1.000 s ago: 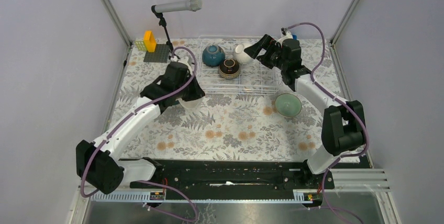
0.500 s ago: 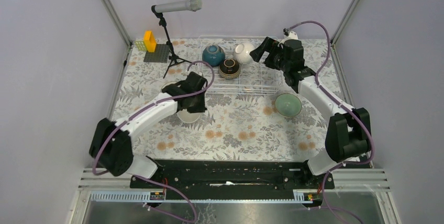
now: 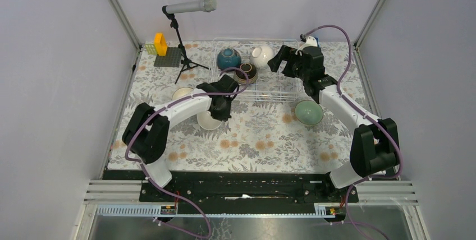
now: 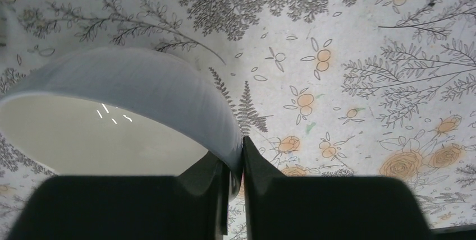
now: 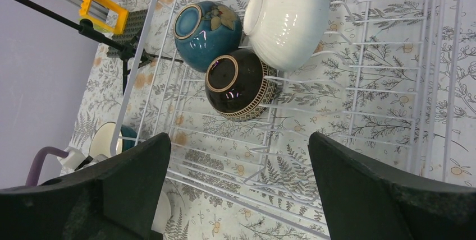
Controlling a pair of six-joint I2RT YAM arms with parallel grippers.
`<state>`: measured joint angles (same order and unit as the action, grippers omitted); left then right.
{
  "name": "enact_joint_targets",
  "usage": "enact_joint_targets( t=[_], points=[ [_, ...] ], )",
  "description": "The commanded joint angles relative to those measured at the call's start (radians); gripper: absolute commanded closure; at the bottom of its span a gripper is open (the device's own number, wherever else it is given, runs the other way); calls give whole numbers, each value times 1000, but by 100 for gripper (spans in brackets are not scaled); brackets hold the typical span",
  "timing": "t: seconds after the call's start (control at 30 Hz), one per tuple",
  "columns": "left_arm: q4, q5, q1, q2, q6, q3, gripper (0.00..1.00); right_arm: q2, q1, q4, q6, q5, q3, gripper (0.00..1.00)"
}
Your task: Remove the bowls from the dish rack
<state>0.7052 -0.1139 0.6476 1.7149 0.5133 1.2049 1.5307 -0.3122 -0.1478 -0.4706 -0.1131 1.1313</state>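
My right gripper shifts to its left in the top view next and descends around the white bowl (image 3: 261, 56) (image 5: 293, 22), the one nearest in the rack.
The dish rack (image 3: 275, 86) stands at the back centre and holds a teal-blue bowl (image 3: 229, 59), a dark brown bowl (image 3: 246, 73) and a white bowl (image 3: 262, 56), all tipped over. They also show in the right wrist view: teal (image 5: 205, 35), brown (image 5: 238, 86), white (image 5: 286, 13). My left gripper (image 3: 220, 110) is shut on the rim of a second white bowl (image 3: 207, 121) (image 4: 112, 111), low over the cloth in front of the rack. My right gripper (image 3: 275, 62) (image 5: 238, 195) hangs open and empty over the rack's right half. A mint green bowl (image 3: 309, 112) and a second teal bowl with a cream inside (image 3: 182, 93) sit on the cloth.
A microphone on a black tripod stand (image 3: 181, 38) stands left of the rack. A grey baseplate (image 3: 168, 58) with a yellow brick (image 3: 160, 44) lies at the back left. The enclosure walls stand close on the left, the right and behind.
My left gripper has carried the white bowl to the right and a little nearer, uncovering the teal bowl on the cloth. My right gripper has shifted slightly over the rack and stays open.
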Motion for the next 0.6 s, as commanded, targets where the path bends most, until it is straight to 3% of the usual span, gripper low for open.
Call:
enact_joint_targets(
  t=[0.0,0.3,0.57],
  points=[
    [-7,-26,9,21,-35,84,80,-11,-7,-36,30,30,-8,0],
    [-4,-22,10,11,-39,107,49,20,-7,-44,27,-3,-3,0],
    [-40,-30,15,-126,-38,39,43,113,-7,-26,-16,-4,72,0]
  ],
)
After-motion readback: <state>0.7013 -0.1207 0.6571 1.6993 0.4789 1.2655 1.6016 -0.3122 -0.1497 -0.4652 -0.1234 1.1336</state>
